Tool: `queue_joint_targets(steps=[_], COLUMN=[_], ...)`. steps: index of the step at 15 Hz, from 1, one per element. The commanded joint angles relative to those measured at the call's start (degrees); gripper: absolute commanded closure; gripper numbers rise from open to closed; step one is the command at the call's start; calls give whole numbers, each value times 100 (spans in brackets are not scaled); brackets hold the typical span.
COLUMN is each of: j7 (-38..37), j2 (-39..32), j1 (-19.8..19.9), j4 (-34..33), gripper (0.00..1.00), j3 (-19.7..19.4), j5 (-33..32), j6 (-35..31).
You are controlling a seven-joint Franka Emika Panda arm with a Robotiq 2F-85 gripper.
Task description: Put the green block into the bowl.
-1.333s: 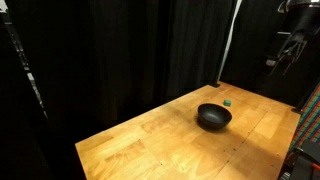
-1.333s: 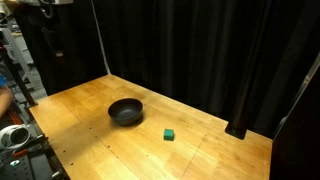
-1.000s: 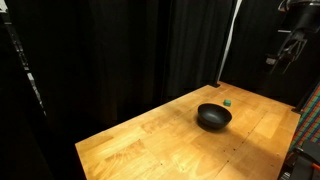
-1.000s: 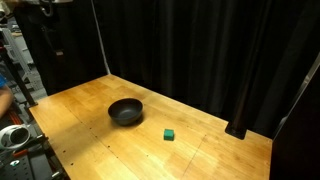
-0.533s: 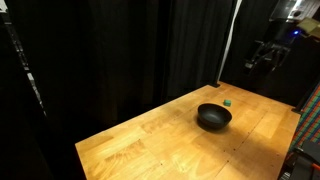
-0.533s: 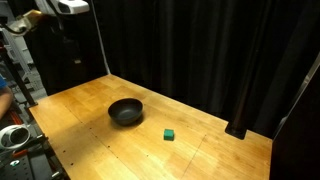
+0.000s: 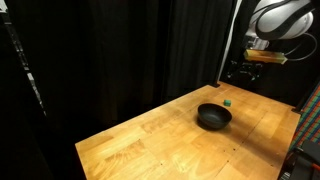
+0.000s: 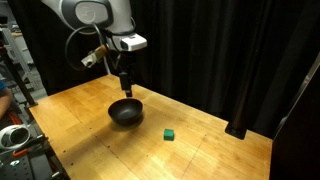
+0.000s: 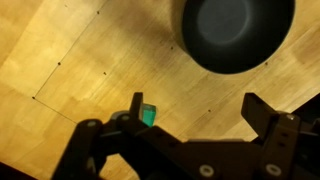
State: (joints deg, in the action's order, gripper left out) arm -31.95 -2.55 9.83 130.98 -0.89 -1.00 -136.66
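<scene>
The green block (image 8: 168, 134) lies below, nearer one finger than the other, so next I will move my gripper away from the bowl (image 8: 125, 112) and down around it to close.
The green block (image 7: 227, 101) is a tiny cube on the wooden table (image 7: 150, 140), a little way from the black bowl (image 7: 213, 117). Both exterior views show them, with the block (image 8: 170, 133) and the bowl (image 8: 125, 112) apart. My gripper (image 8: 125, 84) hangs in the air above the table near the bowl, and it also shows in an exterior view (image 7: 237, 72). In the wrist view the gripper (image 9: 197, 108) is open and empty. There the block (image 9: 148, 115) lies beside one finger, and the bowl (image 9: 238, 30) is at the top.
Black curtains (image 8: 220, 50) close off the back of the table. A thin pole (image 8: 100, 40) stands at the table's far edge. Equipment (image 8: 15, 135) stands off the table's side. The table edge (image 7: 90, 155) drops off at the front.
The arm has swung in from the side and down over the table, so the gripper now hangs above the bowl area. The block and bowl have not moved.
</scene>
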Motion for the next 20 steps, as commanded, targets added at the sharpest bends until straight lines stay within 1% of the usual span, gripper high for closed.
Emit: queue_joint_targets(steps=[1, 5, 7, 10, 15, 16, 17, 18, 19, 20], j7=[-267, -157, -125, -152, -107, -102, -92, -97, -104, -120], j2=[-1393, -2422, -2841, -3374, -4060, -4171, -4264, -4332, -4383, -4408], j1=[-118, -135, -89, -60, 33, 55, 80, 91, 94, 91], j4=[-1146, -1890, -2214, -2620, -3124, -3209, -3284, -3336, -3385, -3396], gripper=[0, 0, 0, 0, 0, 25, 27, 34, 44, 51], j3=[-428, -747, -840, -967, -1041, -1042, -1033, -1035, -1046, -1062], j5=[77, 390, 596, 823, 1102, 1152, 1201, 1241, 1272, 1304], j6=[-307, -604, -546, -500, -448, -427, -415, -430, -436, -524])
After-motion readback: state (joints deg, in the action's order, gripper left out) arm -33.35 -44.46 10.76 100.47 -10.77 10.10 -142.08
